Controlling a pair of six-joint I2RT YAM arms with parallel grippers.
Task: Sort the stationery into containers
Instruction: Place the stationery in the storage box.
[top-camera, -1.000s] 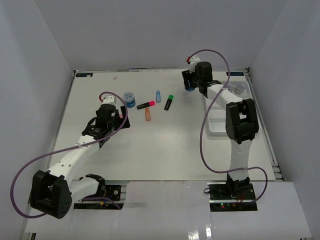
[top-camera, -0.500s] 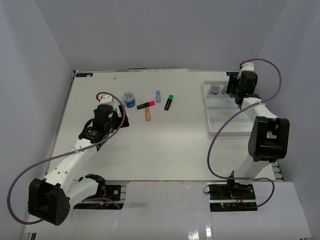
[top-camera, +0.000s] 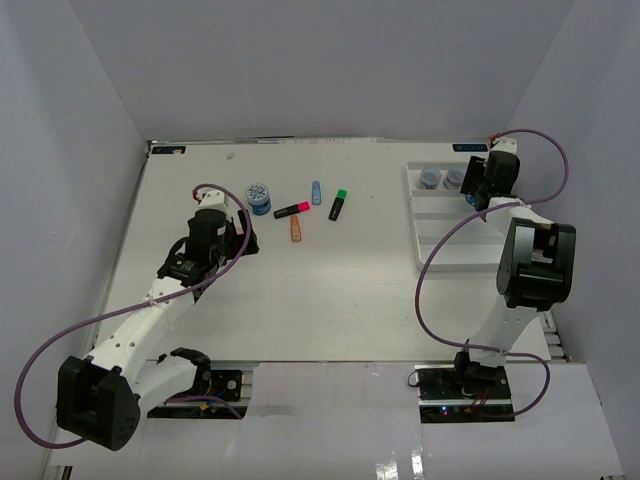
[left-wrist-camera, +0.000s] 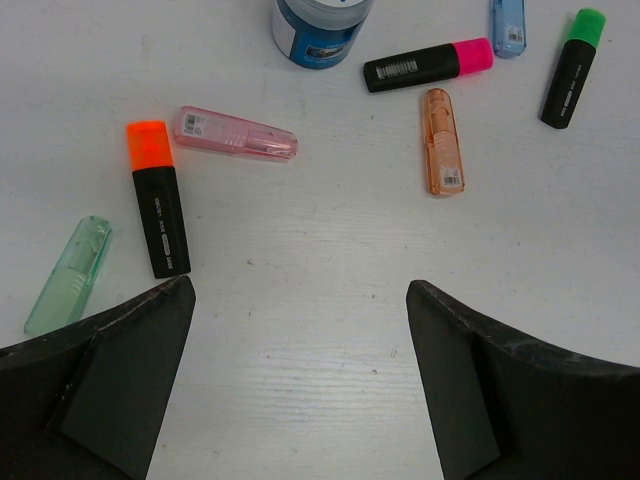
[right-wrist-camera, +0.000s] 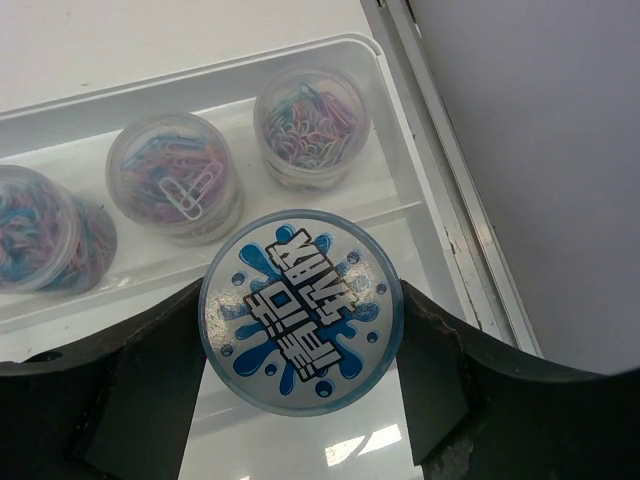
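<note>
The second compartment's empty end (right-wrist-camera: 415, 262) lies below on the enclosure wall side, so next I need to move my right gripper toward that wall and down to release the round jar (right-wrist-camera: 300, 310).
My right gripper (right-wrist-camera: 300, 335) is shut on a round jar (right-wrist-camera: 300, 310) with a blue splash-patterned lid, gripping it on both sides. It hangs over the far right end of the white tray (right-wrist-camera: 200, 75), where three clear jars of paper clips (right-wrist-camera: 178, 185) stand in the farthest compartment. From above, the right gripper (top-camera: 478, 186) is at the tray (top-camera: 440, 255). My left gripper (left-wrist-camera: 300, 330) stands open over bare table, short of the highlighters: orange-capped black (left-wrist-camera: 158, 200), pastel pink (left-wrist-camera: 235, 133), pastel green (left-wrist-camera: 68, 275), pastel orange (left-wrist-camera: 442, 155), pink-capped (left-wrist-camera: 428, 65), green-capped (left-wrist-camera: 572, 68), pastel blue (left-wrist-camera: 508, 25). A blue jar (left-wrist-camera: 320, 25) stands beyond them.
The table's metal edge rail (right-wrist-camera: 450, 200) and the enclosure wall run just right of the tray. From above, the loose highlighters and the blue jar (top-camera: 259, 197) lie at the table's back left-centre, close to the left gripper (top-camera: 238, 238).
The right arm has swung from the table's back middle to the tray's far right end, carrying the jar. The left arm has barely shifted.
</note>
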